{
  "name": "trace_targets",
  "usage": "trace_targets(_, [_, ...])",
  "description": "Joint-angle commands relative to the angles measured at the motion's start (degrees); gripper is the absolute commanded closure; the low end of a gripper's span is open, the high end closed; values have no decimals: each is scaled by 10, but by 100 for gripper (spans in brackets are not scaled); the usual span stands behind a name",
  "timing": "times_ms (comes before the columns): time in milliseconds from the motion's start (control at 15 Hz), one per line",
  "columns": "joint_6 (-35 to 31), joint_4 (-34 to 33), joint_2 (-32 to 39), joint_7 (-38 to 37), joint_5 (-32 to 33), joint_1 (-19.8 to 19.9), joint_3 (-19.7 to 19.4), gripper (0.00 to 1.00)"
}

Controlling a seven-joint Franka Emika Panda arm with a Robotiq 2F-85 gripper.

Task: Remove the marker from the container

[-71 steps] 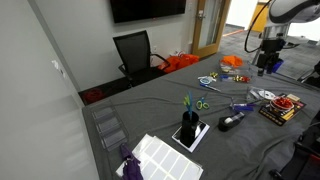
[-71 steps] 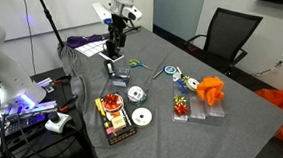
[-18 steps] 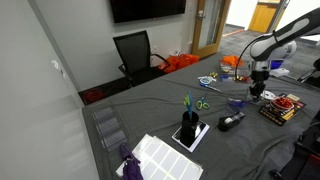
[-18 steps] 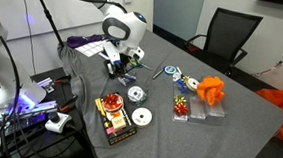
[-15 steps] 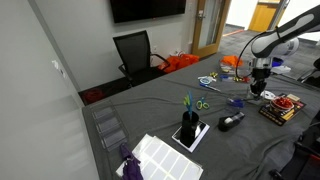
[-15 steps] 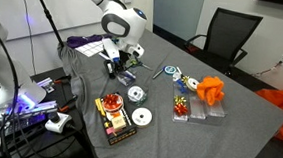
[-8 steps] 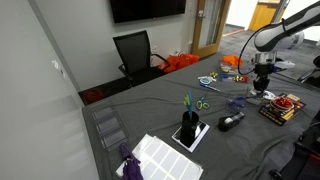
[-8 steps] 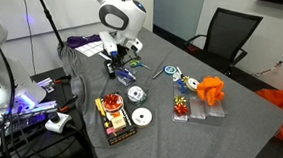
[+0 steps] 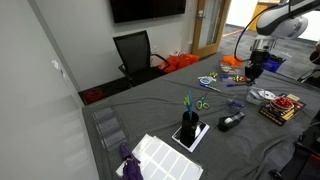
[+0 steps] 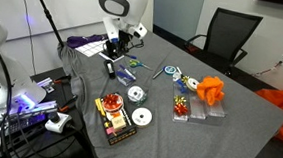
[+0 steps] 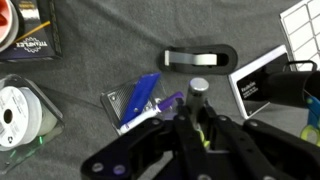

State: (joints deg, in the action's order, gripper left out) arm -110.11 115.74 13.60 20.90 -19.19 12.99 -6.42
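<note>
I will carry the grey-capped marker with my gripper next, away from my base and down, past the clear container, toward the table (image 9: 219,96) beside the scissors.
My gripper (image 11: 197,128) is shut on a marker (image 11: 199,92) with a grey cap, and a strip of yellow-green shows between the fingers. The marker hangs above the table. Below it and to the left lies the clear container (image 11: 128,103), which holds a purple marker and a flat blue thing. In both exterior views the gripper (image 9: 254,72) (image 10: 113,51) hangs well above the grey table, over the container (image 9: 238,103). The held marker is too small to make out in those views.
A black oblong device (image 11: 200,59) lies just beyond the container. A black box (image 11: 262,85) stands to the right, a white spool (image 11: 20,108) to the left. On the table (image 9: 150,110) are scissors (image 9: 203,104), a round red thing (image 9: 283,106) and an orange cloth (image 10: 212,91).
The arm has risen from the container, with the gripper still shut on the marker.
</note>
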Motion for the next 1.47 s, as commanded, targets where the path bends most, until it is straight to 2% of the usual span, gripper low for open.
trace_targets(0, [-33, -46, 23, -27, -53, -5, 9, 96])
trace_targets(400, [-227, -87, 115, 49, -101, 2, 40, 96])
trace_targets(600, [-299, -114, 176, 73, -93, 14, 62, 96])
trace_targets(867, [-317, -156, 237, 68, -44, 22, 79, 96])
trace_targets(1200, [-316, -194, 286, 59, 75, 9, 67, 96])
trace_targets(1400, [-324, -211, 308, 57, 119, 10, 68, 96])
